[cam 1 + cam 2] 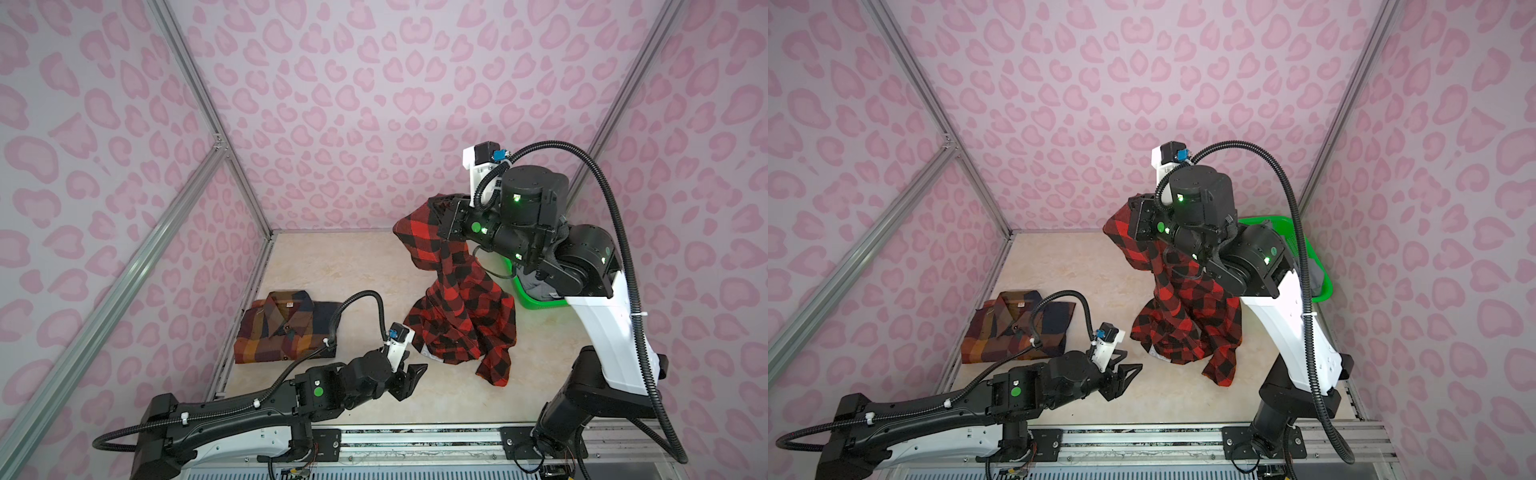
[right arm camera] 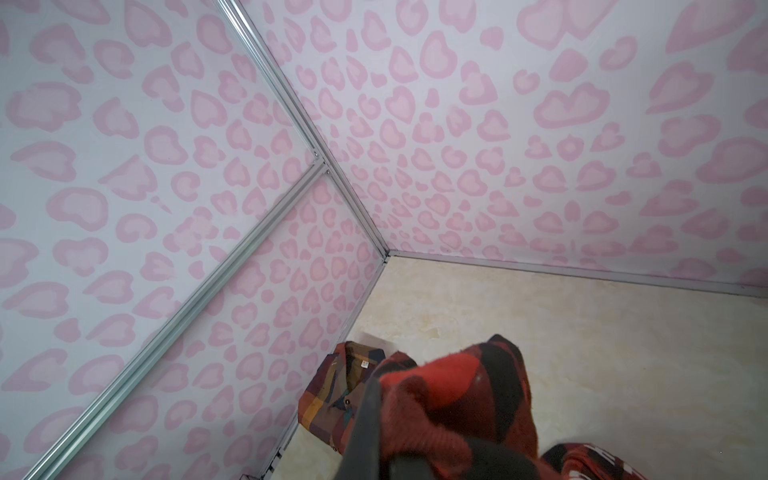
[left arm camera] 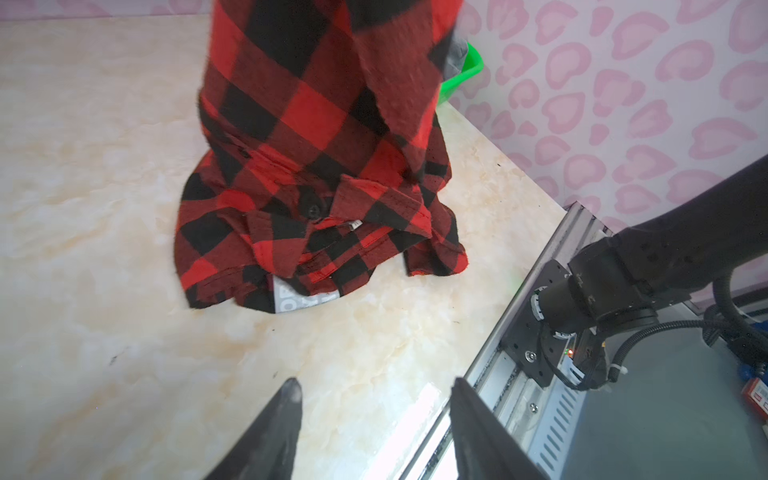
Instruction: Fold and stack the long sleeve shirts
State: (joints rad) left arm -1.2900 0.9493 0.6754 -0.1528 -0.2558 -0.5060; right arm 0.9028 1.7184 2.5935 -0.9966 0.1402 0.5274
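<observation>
The bunched fold beside the basket's rim (image 1: 518, 289) next goes toward the green basket, then down, and my right gripper releases it, since the flannel (image 1: 457, 307) hangs crumpled below.
My right gripper (image 1: 436, 220) is shut on a bunched part of the red-and-black flannel (image 1: 457, 307) and holds it high above the table. The shirt's lower part lies heaped on the table. In the left wrist view the flannel (image 3: 316, 166) shows its collar and grey lettered label (image 3: 303, 297) at the near side of the heap. My left gripper (image 3: 374, 384) is open and empty, low over the table a short way from that label. The plaid shirt (image 1: 286, 328) lies folded at the left wall. A grey shirt (image 1: 1316, 274) lies in the basket.
A green basket (image 1: 1320, 266) stands at the back right, behind the right arm. Pink patterned walls with metal frame bars close in the left, back and right. A metal rail (image 1: 415, 436) carrying both arm bases runs along the front edge.
</observation>
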